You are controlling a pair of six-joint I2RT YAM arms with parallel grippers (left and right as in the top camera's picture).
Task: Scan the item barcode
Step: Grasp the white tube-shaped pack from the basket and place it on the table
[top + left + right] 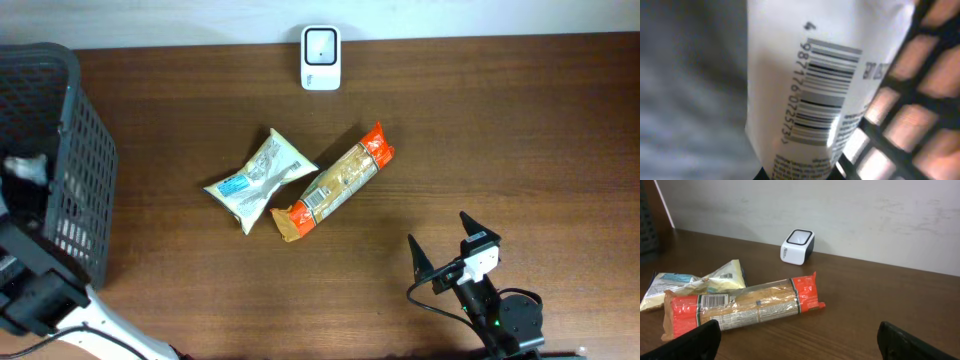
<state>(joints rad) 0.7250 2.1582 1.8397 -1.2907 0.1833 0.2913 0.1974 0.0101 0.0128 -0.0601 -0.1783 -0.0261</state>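
My left gripper should next lift the item out of the black basket (70, 130) and lower it onto the empty table beside the white-and-blue bag.
A white item (805, 90) fills the left wrist view, its barcode (825, 90) facing the camera. My left gripper (800, 176) is shut on the item's lower end, with only dark jaw edges showing on either side of it. In the overhead view a white item (25, 168) shows inside the black basket (70, 130), where the left arm reaches in. The white scanner (321, 58) stands at the table's back edge and also appears as the scanner (797, 246) in the right wrist view. My right gripper (438, 232) hovers open over the front right, with nothing between its jaws (799, 327).
A white and blue snack bag (258, 178) and an orange pasta packet (335, 183) lie mid-table; the right wrist view shows the packet (745, 305) and bag (695, 282) left of the gripper. Basket mesh (910, 95) is close beside the held item.
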